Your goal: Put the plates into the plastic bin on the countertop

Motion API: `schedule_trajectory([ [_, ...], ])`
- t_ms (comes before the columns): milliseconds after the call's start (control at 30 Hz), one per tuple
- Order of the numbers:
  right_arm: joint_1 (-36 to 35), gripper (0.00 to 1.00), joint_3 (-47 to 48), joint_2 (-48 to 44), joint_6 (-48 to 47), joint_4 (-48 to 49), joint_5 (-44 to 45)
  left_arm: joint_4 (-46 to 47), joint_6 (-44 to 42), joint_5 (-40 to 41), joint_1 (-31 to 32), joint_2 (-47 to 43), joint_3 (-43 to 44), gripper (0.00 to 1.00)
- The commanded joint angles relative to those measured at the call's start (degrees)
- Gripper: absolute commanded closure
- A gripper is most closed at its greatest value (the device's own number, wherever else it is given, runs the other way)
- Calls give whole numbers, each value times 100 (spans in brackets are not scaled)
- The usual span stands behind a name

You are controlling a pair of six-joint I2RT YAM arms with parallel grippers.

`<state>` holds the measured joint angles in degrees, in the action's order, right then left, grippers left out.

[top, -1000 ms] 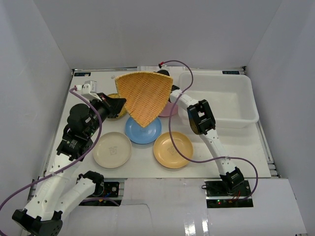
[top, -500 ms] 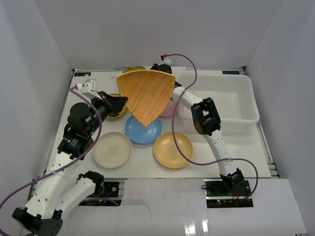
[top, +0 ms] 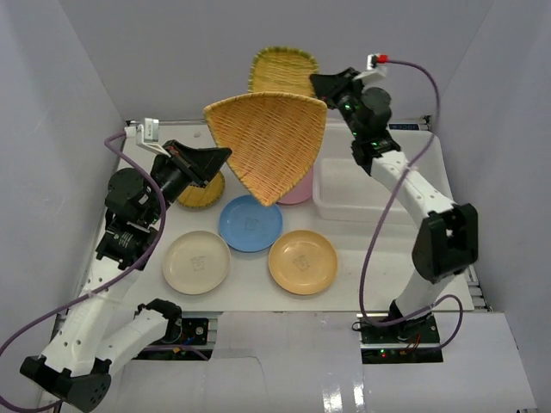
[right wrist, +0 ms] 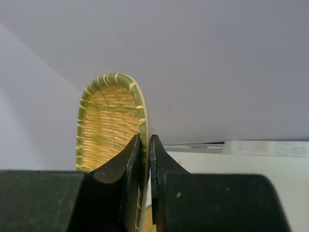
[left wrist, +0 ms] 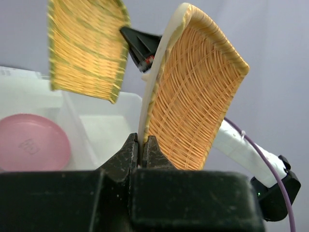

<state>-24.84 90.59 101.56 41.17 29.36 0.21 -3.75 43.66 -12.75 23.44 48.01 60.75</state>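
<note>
The robot's right gripper next needs to bring the green-rimmed woven plate (top: 281,70) back and down, toward the right in the top view, into the bin.
My left gripper (top: 224,157) is shut on the rim of a large squarish woven plate (top: 269,142), held up on edge above the countertop (top: 387,258); the left wrist view shows that plate (left wrist: 193,96) pinched in my left gripper (left wrist: 141,145). My right gripper (top: 317,83) is shut on a smaller green-rimmed woven plate (top: 281,70), raised high by the back wall and left of the plastic bin (top: 344,200). In the right wrist view the rim of this plate (right wrist: 108,125) sits between the jaws of my right gripper (right wrist: 145,145). The bin holds no plate that I can see.
On the countertop lie a blue plate (top: 250,224), a cream plate (top: 196,262), an orange-yellow plate (top: 302,261) and a round woven plate (top: 202,191). A pink plate (top: 299,194) is half hidden under the large woven plate, beside the bin. Grey walls enclose the area.
My right gripper closed on the small green-rimmed woven plate at the back and lifted it high as the arm swung up. The left gripper raised the large woven plate slightly.
</note>
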Motion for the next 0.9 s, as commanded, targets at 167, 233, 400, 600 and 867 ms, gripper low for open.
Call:
schedule_trajectory([
  [167,2157,92,-3633,-2710,137,-1,-118,1392,1100,-843,125,1359,200,100],
  [233,2630,92,-4273,-3036,146,-1,-82,1491,1118,-747,257,1868,401,100],
  [400,3222,92,-4778,-2941,199,17,-56,1535,820,-439,872,2905,1043,100],
  [600,3336,92,-4866,-2441,129,8,172,1413,539,-70,1443,4521,1990,100],
  [867,3345,69,-4550,-1780,-21,-281,111,815,459,660,1751,5956,3126,100],
])
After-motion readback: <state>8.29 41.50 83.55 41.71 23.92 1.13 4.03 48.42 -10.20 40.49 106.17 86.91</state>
